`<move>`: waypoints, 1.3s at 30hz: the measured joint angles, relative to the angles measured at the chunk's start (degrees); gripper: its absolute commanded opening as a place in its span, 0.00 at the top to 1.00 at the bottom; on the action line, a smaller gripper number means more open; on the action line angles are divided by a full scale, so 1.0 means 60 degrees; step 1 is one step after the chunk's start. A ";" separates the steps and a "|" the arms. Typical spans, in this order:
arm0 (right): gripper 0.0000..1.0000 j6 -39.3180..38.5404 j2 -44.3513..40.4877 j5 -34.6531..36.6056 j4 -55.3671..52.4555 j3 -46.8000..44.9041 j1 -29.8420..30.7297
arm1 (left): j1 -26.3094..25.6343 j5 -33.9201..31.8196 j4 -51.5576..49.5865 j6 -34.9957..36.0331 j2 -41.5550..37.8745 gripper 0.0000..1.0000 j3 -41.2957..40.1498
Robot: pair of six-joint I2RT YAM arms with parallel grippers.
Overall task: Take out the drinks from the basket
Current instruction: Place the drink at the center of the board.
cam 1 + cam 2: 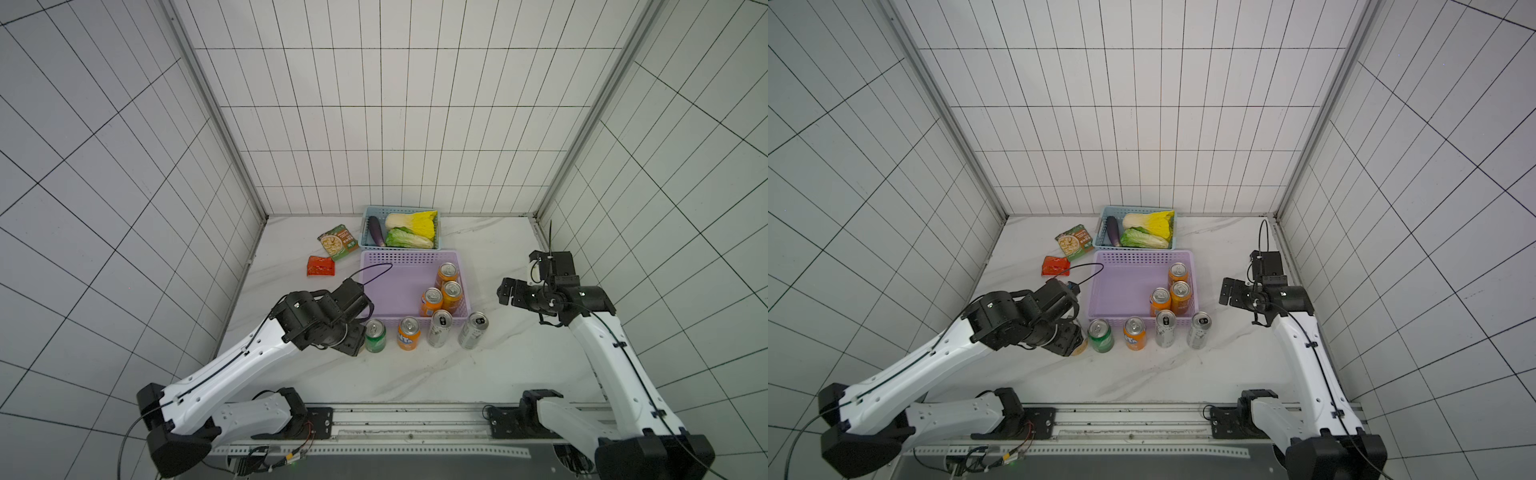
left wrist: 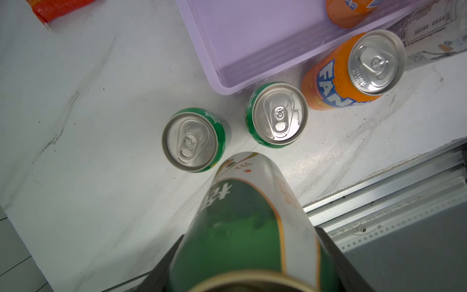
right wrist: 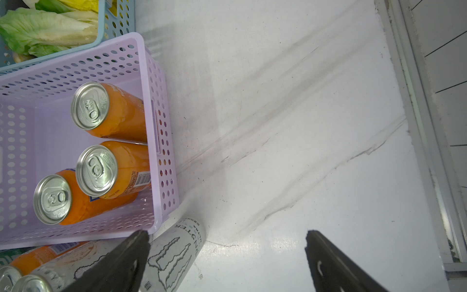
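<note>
I should next move my left gripper almost straight down, and let go of the dark green can, because the tabletop on the green cans' rail side (image 1: 360, 375) is bare.
The lilac basket (image 1: 409, 253) (image 3: 161, 101) holds three upright orange cans (image 1: 448, 272) (image 1: 452, 293) (image 1: 432, 300) along its right side. In front of it stand a green can (image 1: 375, 334), an orange can (image 1: 409, 332) and two slim silver cans (image 1: 439, 328) (image 1: 473, 330). My left gripper (image 1: 353, 340) (image 2: 250, 247) is shut on a dark green can (image 2: 242, 215), well above the table just left of that row. The left wrist view shows two more green cans (image 2: 193, 140) beside it. My right gripper (image 1: 505, 293) (image 3: 227, 263) hangs open and holds nothing, right of the basket.
A light blue basket of vegetables (image 1: 401, 228) touches the lilac basket's far side. Two snack packets (image 1: 338, 242) (image 1: 321, 266) lie at the back left. A metal rail (image 1: 407, 419) runs along the table's front edge. Tiled walls close in on three sides.
</note>
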 measured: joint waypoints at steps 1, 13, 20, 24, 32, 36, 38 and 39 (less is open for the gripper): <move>0.00 0.0000 0.0000 0.0000 0.0000 0.0000 0.0000 | -0.0033 0.0029 0.0011 -0.0142 -0.0025 0.49 -0.0175; 0.00 0.0000 0.0000 0.0000 0.0000 0.0000 0.0000 | -0.0208 0.0171 0.1271 -0.1370 -0.0401 0.48 -0.2080; 0.01 0.0000 0.0000 0.0000 0.0000 0.0000 0.0000 | -0.0357 0.0175 0.1792 -0.1719 -0.0393 0.47 -0.2765; 0.00 0.0000 0.0000 0.0000 0.0000 0.0000 0.0000 | -0.0419 0.0168 0.2076 -0.1883 -0.0353 0.44 -0.3045; 0.00 0.0000 0.0000 0.0000 0.0000 0.0000 0.0000 | -0.0699 -0.0022 0.2430 -0.2295 0.0124 0.41 -0.3206; 0.00 0.0000 0.0004 0.0000 0.0000 0.0000 0.0000 | -0.0849 -0.0109 0.2728 -0.2568 0.0237 0.40 -0.3428; 0.00 0.0000 0.0004 0.0000 0.0000 0.0000 0.0000 | -0.0896 -0.0120 0.2885 -0.2685 0.0259 0.40 -0.3548; 0.01 0.0000 0.0004 0.0000 0.0000 0.0000 0.0000 | -0.0911 -0.0120 0.2987 -0.2728 0.0259 0.40 -0.3621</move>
